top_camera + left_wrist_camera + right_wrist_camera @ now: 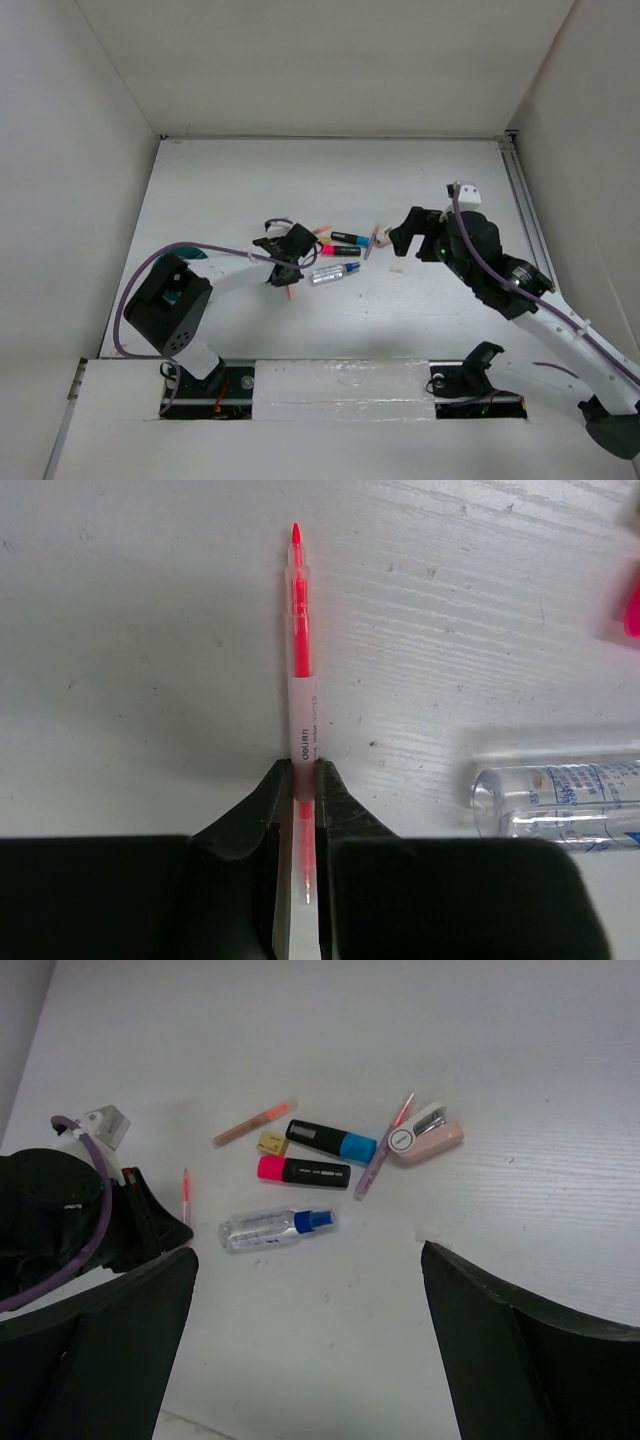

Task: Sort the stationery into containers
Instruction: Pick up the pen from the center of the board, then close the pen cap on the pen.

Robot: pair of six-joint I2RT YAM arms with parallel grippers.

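Note:
Next, the right gripper lowers its open fingers and turns them to close across the long sides of the small pale piece, which lies on the tabletop below.
My left gripper point(302, 772) is shut on a thin red pen point(300, 670) that lies flat on the white table, its tip pointing away from the jaws. From above, the left gripper point(283, 274) sits just left of the pile of stationery. The pile holds a clear blue-capped spray bottle point(275, 1228), a pink-ended black marker point(305, 1171), a blue-ended black marker point(330, 1140), an orange pencil point(255, 1122) and a small yellowish eraser point(272, 1143). My right gripper point(308, 1252) hangs open above the table, right of the pile. The teal cup point(192, 254) peeks out behind the left arm.
A purple pen point(385, 1145) and a pink stapler point(428, 1135) lie at the right end of the pile. A small pale piece point(397, 267) lies under the right gripper. White walls enclose the table on three sides.

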